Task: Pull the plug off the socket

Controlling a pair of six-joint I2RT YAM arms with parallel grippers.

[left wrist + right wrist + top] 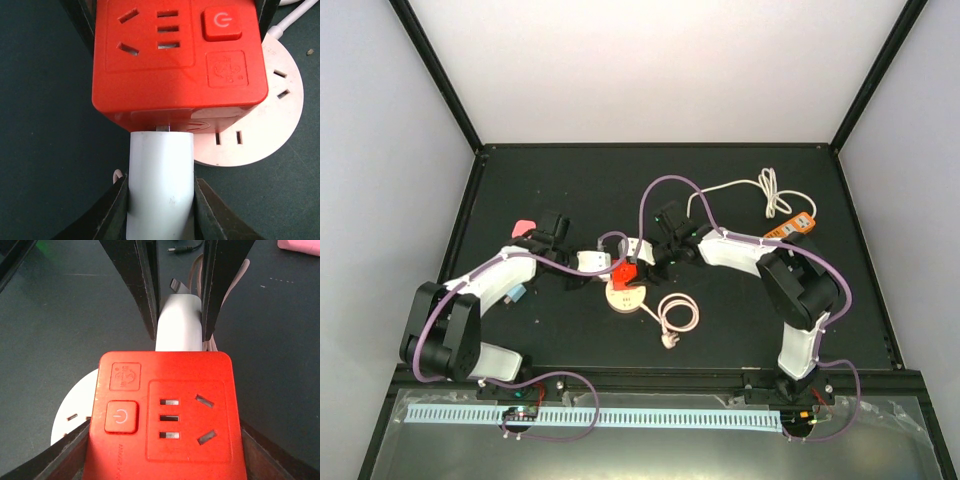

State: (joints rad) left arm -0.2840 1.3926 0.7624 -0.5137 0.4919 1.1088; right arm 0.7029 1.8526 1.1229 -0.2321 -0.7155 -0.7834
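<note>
The plug in my left gripper should next be pulled away toward the pink object, then lowered onto the tabletop to let go of it, because my right gripper holds the socket.
The red cube socket [625, 270] lies in the middle of the table, partly over a round pale socket disc [625, 297]. The white plug [161, 180] sticks out of the socket's [177, 60] side, and a sliver of metal prong shows at the joint. My left gripper [160, 200] is shut on the plug, one dark finger [112, 210] pressed on each flank. My right gripper [165, 440] is shut on the red socket [165, 415], with its fingers [70, 455] against both sides. In the right wrist view the plug [179, 330] sits beyond the socket.
An orange power strip [790, 227] with a white cable [760, 190] lies at the back right. A coiled pink cable [678, 315] rests near the front centre. A pink object [524, 228] sits at the left, beside my left arm.
</note>
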